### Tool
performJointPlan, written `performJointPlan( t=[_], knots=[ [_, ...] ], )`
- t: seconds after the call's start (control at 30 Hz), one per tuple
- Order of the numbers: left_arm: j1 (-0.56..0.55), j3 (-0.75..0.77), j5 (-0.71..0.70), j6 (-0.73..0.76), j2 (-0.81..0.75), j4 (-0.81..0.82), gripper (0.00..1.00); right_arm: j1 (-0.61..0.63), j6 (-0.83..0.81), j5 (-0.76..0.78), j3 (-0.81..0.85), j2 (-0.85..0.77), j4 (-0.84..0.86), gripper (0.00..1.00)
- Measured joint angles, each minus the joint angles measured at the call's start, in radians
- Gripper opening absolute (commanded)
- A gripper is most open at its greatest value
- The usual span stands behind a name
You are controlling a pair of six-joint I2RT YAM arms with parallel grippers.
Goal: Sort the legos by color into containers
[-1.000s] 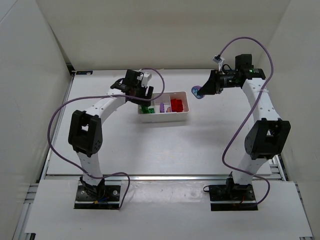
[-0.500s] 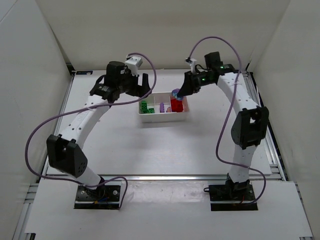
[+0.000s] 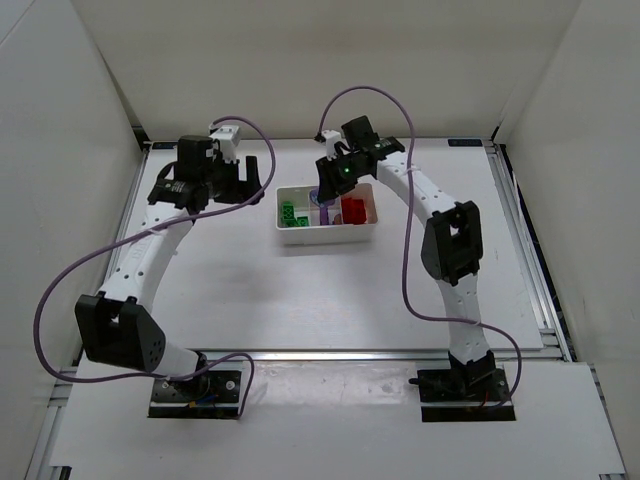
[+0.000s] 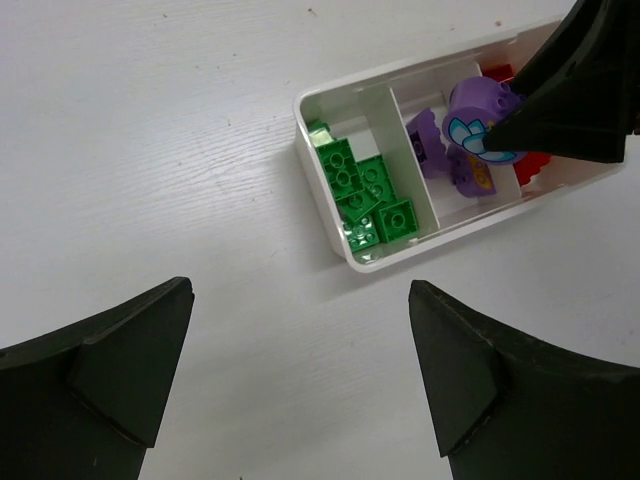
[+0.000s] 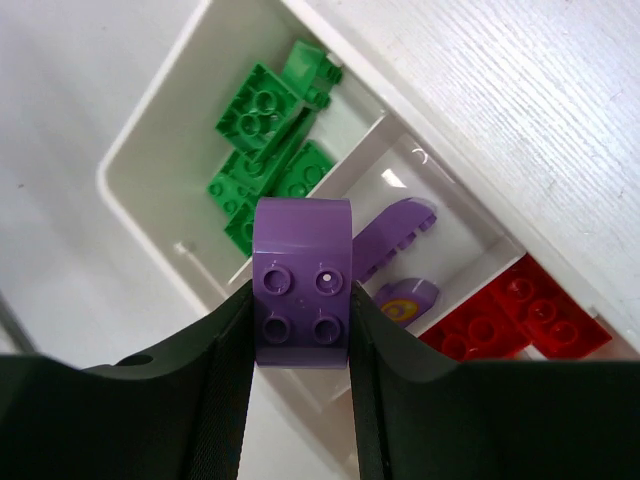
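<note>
I need to move my right gripper down and to the right in the wrist view next, over the tray's middle section (image 5: pixel 402 255), and let go of the brick (image 5: pixel 302 285) where purple pieces lie.
The white tray (image 3: pixel 330 238) lies at the table's middle back. Green legos (image 3: pixel 291 215) fill its left compartment, purple ones (image 3: pixel 324 213) the middle, red ones (image 3: pixel 353 210) the right. My right gripper (image 3: pixel 328 190) hangs over the tray, shut on a rounded purple brick (image 5: pixel 302 285). In the right wrist view that brick sits above the wall between the green legos (image 5: pixel 265 150) and the purple pieces (image 5: pixel 395 235). My left gripper (image 3: pixel 240 178) stands open and empty over bare table left of the tray (image 4: pixel 330 215). Its own view shows the green legos (image 4: pixel 365 195) and the held purple brick (image 4: pixel 480 110).
White walls close in the table at the back and both sides. Purple cables loop off both arms. The red legos (image 5: pixel 520 315) lie in the compartment farthest from my left gripper (image 4: pixel 300 290).
My right arm has swung left, carrying the purple brick from right of the tray to over it. My left gripper has opened wide and drawn back left, off the tray.
</note>
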Motion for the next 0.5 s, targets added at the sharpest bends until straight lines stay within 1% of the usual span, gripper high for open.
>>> performJointPlan(
  t=[0.17, 0.27, 0.33, 0.37, 0.43, 0.47, 0.5],
  knots=[
    [0.002, -0.018, -0.043, 0.008, -0.032, -0.019, 0.99, 0.018, 0.003, 0.068, 0.007, 0.044, 0.010, 0.30],
    [0.003, -0.020, -0.061, 0.013, -0.049, -0.028, 0.99, 0.019, 0.003, 0.097, 0.007, 0.066, 0.010, 0.31],
    [0.003, -0.020, -0.071, 0.016, -0.054, -0.031, 0.99, 0.019, 0.002, 0.113, 0.007, 0.074, 0.010, 0.41],
    [0.004, -0.021, -0.074, 0.018, -0.055, -0.031, 0.99, 0.019, 0.002, 0.119, 0.007, 0.076, 0.011, 0.57],
    [0.004, -0.022, -0.078, 0.019, -0.055, -0.033, 0.99, 0.019, 0.001, 0.125, 0.007, 0.076, 0.011, 0.65],
    [0.005, -0.023, -0.078, 0.019, -0.055, -0.033, 0.99, 0.018, -0.006, 0.124, 0.007, 0.076, 0.013, 0.71],
    [0.005, -0.023, -0.078, 0.020, -0.055, -0.034, 0.99, 0.018, -0.007, 0.122, 0.008, 0.076, 0.015, 0.76]
  ],
)
